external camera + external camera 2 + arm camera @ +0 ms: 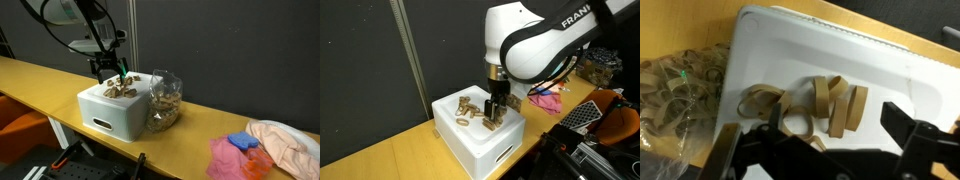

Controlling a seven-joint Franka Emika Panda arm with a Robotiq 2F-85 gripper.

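Note:
My open gripper comes down onto the tan rubber bands in the middle of the heap next, since they lie on the white box directly below the gripper's fingers.
A heap of tan rubber bands lies on top of a white box, seen in both exterior views as bands on the box and bands on the box. My gripper hangs just above the heap, open, with one black finger at the left and one at the right. Nothing is between the fingers. In the exterior views the gripper sits low over the box top.
A clear plastic bag full of rubber bands leans against the box, also in the wrist view. Pink and peach cloths and a blue sponge-like object lie farther along the yellow table. A dark curtain stands behind.

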